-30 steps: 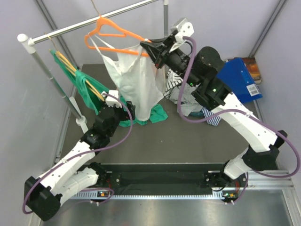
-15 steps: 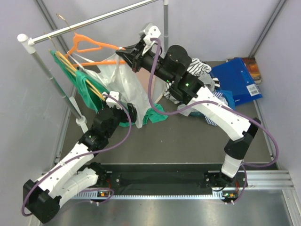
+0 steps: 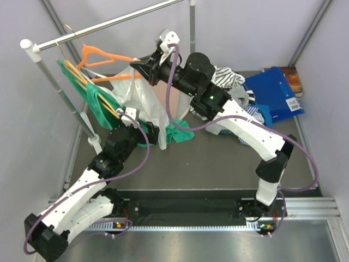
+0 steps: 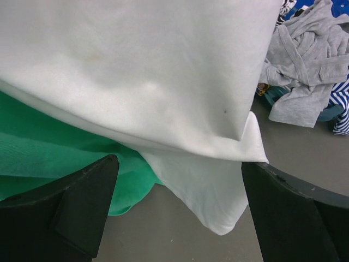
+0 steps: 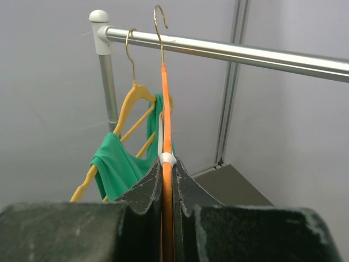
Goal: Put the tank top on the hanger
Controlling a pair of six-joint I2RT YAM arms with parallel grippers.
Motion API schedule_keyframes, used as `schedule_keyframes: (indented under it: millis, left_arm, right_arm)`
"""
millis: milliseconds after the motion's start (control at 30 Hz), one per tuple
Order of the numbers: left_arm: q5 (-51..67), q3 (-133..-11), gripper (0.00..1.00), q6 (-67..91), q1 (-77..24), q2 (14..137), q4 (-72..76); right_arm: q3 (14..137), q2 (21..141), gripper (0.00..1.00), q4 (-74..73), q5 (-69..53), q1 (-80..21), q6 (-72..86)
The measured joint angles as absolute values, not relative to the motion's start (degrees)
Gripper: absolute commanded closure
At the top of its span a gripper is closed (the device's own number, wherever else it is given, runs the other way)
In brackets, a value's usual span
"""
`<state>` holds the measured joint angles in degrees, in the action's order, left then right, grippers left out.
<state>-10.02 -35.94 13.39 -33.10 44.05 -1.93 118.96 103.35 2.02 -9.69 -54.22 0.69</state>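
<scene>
Next, my right gripper needs to lower to bring the hanger's hook down onto the bar [image 3: 109,24] and release the hanger's arm, since the hook's curve still stands above the bar.
The white tank top [image 3: 146,101] hangs from the bright orange hanger [image 3: 103,55], a strap over the hanger's arm [image 5: 167,159]. My right gripper [image 3: 143,66] is shut on the hanger's arm [image 5: 166,180] and holds it up by the rail [image 3: 109,24]; the hook [image 5: 158,22] sits just in front of the rail [image 5: 229,51]. My left gripper [image 3: 156,132] is open, low beside the top's hem, which hangs between its fingers [image 4: 207,191] without touching them.
A paler yellow-orange hanger [image 5: 126,109] with a green garment [image 3: 101,103] hangs on the rail at the left. More green cloth [image 3: 180,131] lies on the table. A pile of grey and striped clothes [image 3: 234,82] and a blue box [image 3: 275,90] sit at the back right.
My right gripper has carried the orange hanger and tank top leftward to the rail's left end beside the yellow hanger. The left gripper stayed low near the hem.
</scene>
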Motion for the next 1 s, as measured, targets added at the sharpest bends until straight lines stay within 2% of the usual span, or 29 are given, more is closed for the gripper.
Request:
schedule_keyframes:
  millis: [333, 433, 467, 533, 567, 667, 1000]
  left_arm:
    - [-9.8, -35.7, 0.01, 13.9, -33.1, 43.4, -4.5]
    - [-9.8, -35.3, 0.01, 14.3, -33.1, 42.7, -5.0]
    - [-9.8, -35.1, 0.01, 14.5, -33.2, 42.4, -5.0]
    - [-9.8, -35.0, 0.01, 14.9, -33.2, 41.9, -5.3]
    - [-9.8, -34.9, 0.01, 15.0, -33.3, 41.7, -5.3]
    - [-9.8, -34.4, 0.01, 15.2, -33.5, 41.0, -5.3]
    - [-10.3, -33.1, 0.01, 16.5, -33.9, 38.4, -6.8]
  right_arm:
    - [117.3, 103.5, 0.99, 1.2, -9.2, -54.2, 0.7]
    - [115.6, 103.3, 0.77, 1.0, -8.8, -54.2, 0.7]
    - [115.0, 103.2, 0.63, 0.9, -8.8, -54.3, 0.7]
    - [114.3, 103.1, 0.42, 0.5, -8.6, -54.3, 0.9]
    - [114.1, 103.0, 0.24, 0.3, -8.4, -54.3, 0.8]
    - [113.1, 101.9, 0.01, -0.2, -8.0, -54.3, 0.4]
    - [106.4, 90.7, 0.00, -2.5, -3.2, -54.3, -4.0]
